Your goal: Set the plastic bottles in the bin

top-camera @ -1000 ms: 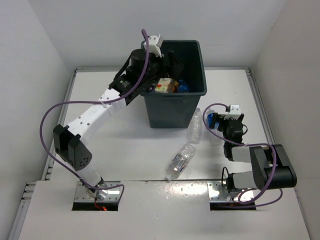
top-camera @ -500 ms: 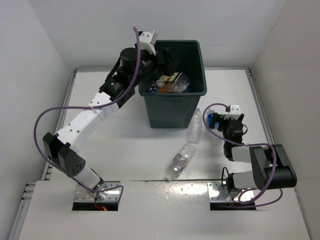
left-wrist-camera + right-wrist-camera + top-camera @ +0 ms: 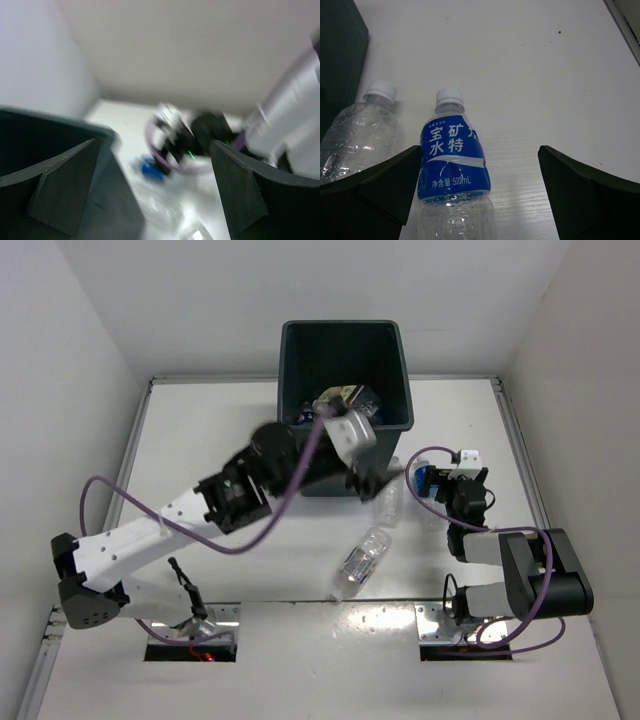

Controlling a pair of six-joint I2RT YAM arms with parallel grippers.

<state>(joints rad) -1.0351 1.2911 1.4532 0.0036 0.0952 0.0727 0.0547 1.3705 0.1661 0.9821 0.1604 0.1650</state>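
Observation:
My left gripper moves down and back onto the labelled bottle's middle (image 3: 361,562) next, as that bottle lies below it and nearer my base, on top of the table.
The dark bin (image 3: 392,390) stands at the back centre with several plastic bottles (image 3: 345,400) inside. Three more lie on the table: a plain clear one (image 3: 392,492) by the bin's right front corner, a labelled one (image 3: 362,562) nearer the front, and a blue-labelled one (image 3: 425,481). My left gripper (image 3: 378,478) hangs open and empty in front of the bin, beside the plain bottle; its wrist view is blurred, with the bin wall (image 3: 50,165) at left. My right gripper (image 3: 446,486) is open, with the blue-labelled bottle (image 3: 452,160) lying between its fingers, nearer the left one. The plain bottle (image 3: 362,130) lies left of it.
White walls close in the table on the left, back and right. The bin's corner (image 3: 337,60) shows at the left of the right wrist view. The left arm's purple cable (image 3: 150,520) loops over the left half of the table.
The left arm has swung from above the bin's left rim up and forward to the bin's front right side, staying open. The right arm and the table bottles have not moved.

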